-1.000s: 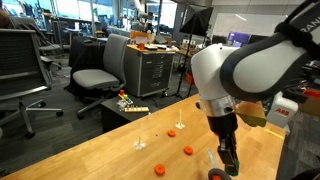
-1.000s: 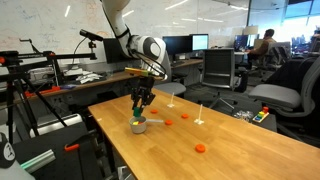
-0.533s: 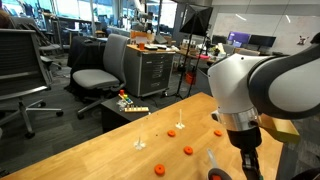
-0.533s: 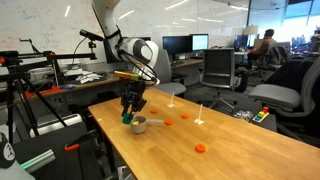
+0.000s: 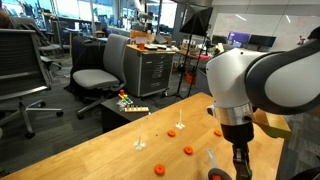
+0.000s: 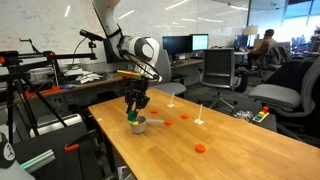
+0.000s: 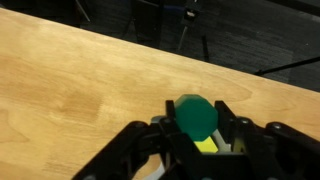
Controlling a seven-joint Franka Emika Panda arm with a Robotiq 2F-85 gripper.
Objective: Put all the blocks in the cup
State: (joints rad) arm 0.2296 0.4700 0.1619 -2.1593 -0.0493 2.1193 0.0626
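Observation:
My gripper should next move sideways toward the middle of the grey cup's opening [image 6: 139,121] and let go of the green block there, because the block still hangs to one side.
In the wrist view my gripper [image 7: 197,125] is shut on a green block [image 7: 195,115]. A yellow patch [image 7: 205,147] shows just under it, mostly hidden by the fingers. In both exterior views the gripper [image 6: 135,110] [image 5: 238,160] hangs just above the small grey cup [image 6: 139,126] [image 5: 217,175] near the table's edge. Flat round orange discs lie loose on the wooden table: one [image 6: 168,122] close to the cup, two [image 6: 184,117] a little further, one [image 6: 200,148] near the table's middle. They also show in an exterior view [image 5: 188,151] [image 5: 159,169] [image 5: 172,132].
Small white upright pieces [image 6: 200,115] [image 5: 140,143] stand on the table among the discs. Office chairs [image 5: 100,75], a grey cabinet [image 5: 150,70] and desks stand beyond the table. The cup stands close to the table's edge [image 6: 110,135].
The gripper swung a little to one side of the cup, still holding the green block. The loose discs have not moved.

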